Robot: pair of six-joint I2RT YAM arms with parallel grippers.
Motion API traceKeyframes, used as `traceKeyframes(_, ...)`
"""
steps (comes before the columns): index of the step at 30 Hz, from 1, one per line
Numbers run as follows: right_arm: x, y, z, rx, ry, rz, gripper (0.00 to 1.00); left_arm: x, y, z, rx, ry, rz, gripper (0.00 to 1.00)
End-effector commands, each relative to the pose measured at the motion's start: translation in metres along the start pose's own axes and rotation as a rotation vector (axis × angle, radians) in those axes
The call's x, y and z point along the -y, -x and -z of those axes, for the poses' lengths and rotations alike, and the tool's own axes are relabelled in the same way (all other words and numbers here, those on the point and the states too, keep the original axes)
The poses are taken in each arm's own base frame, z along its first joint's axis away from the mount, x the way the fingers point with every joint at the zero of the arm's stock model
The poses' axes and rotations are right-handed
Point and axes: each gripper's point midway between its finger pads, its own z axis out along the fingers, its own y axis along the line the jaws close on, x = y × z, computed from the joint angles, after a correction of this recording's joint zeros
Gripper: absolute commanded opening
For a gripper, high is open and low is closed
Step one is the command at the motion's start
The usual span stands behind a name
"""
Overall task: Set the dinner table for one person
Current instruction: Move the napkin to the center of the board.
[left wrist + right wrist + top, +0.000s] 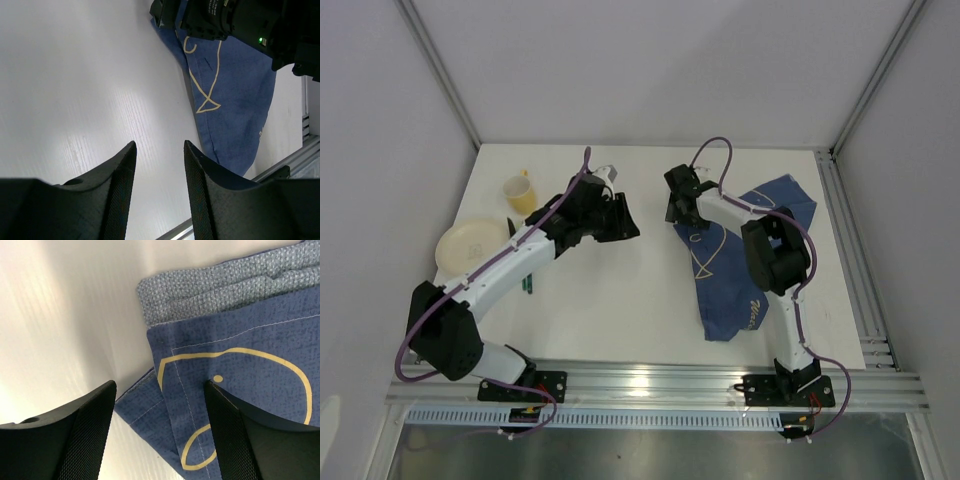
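My right gripper closes over the cloth's edge next, almost in place.
The white dinner table [620, 290] carries a crumpled dark blue cloth [735, 270] with pale yellow line drawings at the right. A pale yellow plate [468, 246] and a yellow cup [520, 193] sit at the left. My right gripper [676, 212] is open over the cloth's upper left corner [200, 385], one finger over bare table, one over cloth. My left gripper [623, 218] is open and empty above the table's middle; the cloth [230, 95] shows ahead of it in the left wrist view.
A dark green utensil [528, 283] lies partly hidden under the left arm, near the plate. Aluminium rails [720, 382] edge the near side and the right side of the table. White walls stand on three sides.
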Motion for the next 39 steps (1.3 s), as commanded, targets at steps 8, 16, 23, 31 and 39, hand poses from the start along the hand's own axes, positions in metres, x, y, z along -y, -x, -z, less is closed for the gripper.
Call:
traceKeyframes(8,0.010,0.014,-0.002,0.041,-0.091,0.011,0.66,-0.003,0.004,0.015,0.064,-0.004,-0.047,0.47)
traceKeyframes(16,0.011,0.007,-0.006,0.024,-0.104,0.012,0.29,-0.008,-0.002,0.012,0.048,0.010,-0.050,0.47)
traceKeyframes(23,0.015,-0.008,-0.017,-0.033,-0.126,0.064,0.00,-0.011,-0.003,0.013,0.048,0.019,-0.054,0.47)
traceKeyframes(31,-0.068,-0.054,-0.008,-0.186,0.120,0.409,0.00,-0.016,0.002,0.020,0.075,0.061,-0.033,0.46)
traceKeyframes(39,-0.112,-0.118,0.040,-0.441,0.473,0.492,0.00,-0.045,0.024,0.050,0.226,0.239,-0.018,0.46)
